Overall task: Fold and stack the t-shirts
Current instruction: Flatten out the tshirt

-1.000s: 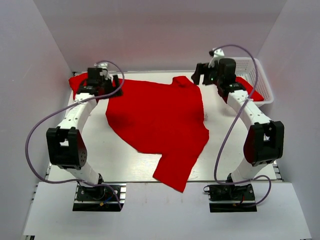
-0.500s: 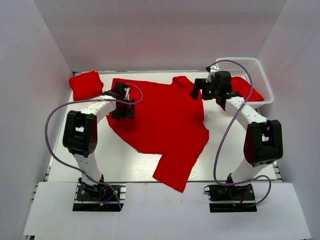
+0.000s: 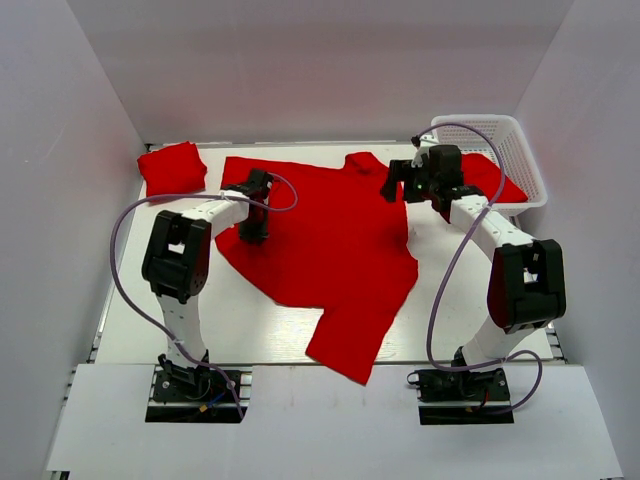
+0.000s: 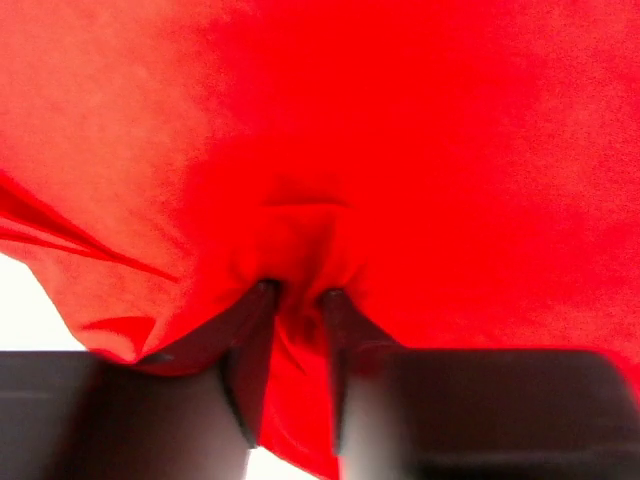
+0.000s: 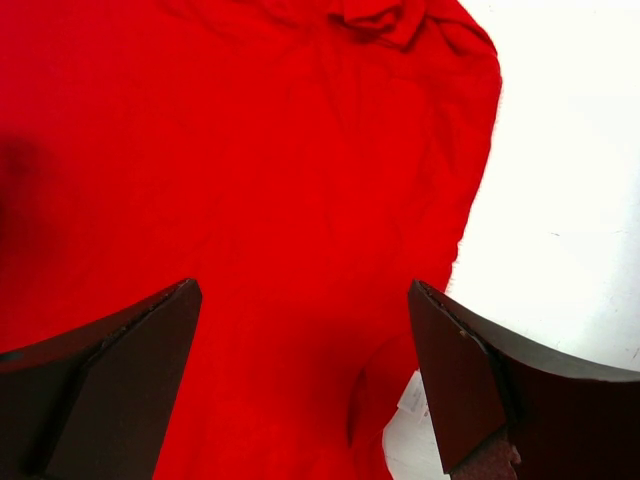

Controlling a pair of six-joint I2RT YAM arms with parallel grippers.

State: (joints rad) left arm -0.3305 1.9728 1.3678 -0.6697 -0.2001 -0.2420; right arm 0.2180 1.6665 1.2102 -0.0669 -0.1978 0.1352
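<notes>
The flat cloth (image 5: 305,265) near the shirt's basket-side edge lies below my right gripper's open fingers, so that gripper will go down slightly and close next.
A red t-shirt (image 3: 320,240) lies spread across the middle of the table, one part trailing toward the near edge. My left gripper (image 3: 256,206) presses down on its left portion. In the left wrist view, the left gripper (image 4: 297,292) is shut on a bunched fold of the t-shirt (image 4: 400,150), with cloth pinched between the narrow fingers. My right gripper (image 3: 396,181) hovers open over the shirt's back right corner. In the right wrist view, the right gripper (image 5: 305,290) stands wide above the t-shirt (image 5: 250,150), holding nothing. A folded red t-shirt (image 3: 172,168) rests at the back left.
A white lattice basket (image 3: 523,160) stands at the back right with red cloth (image 3: 497,180) inside it. A white label (image 5: 410,400) shows at the shirt's edge under the right gripper. Bare table (image 3: 250,325) lies in front of the shirt on the left.
My left arm swung from the folded t-shirt at the back left onto the spread t-shirt, and its jaws closed on a fold. The right gripper dropped slightly toward the shirt.
</notes>
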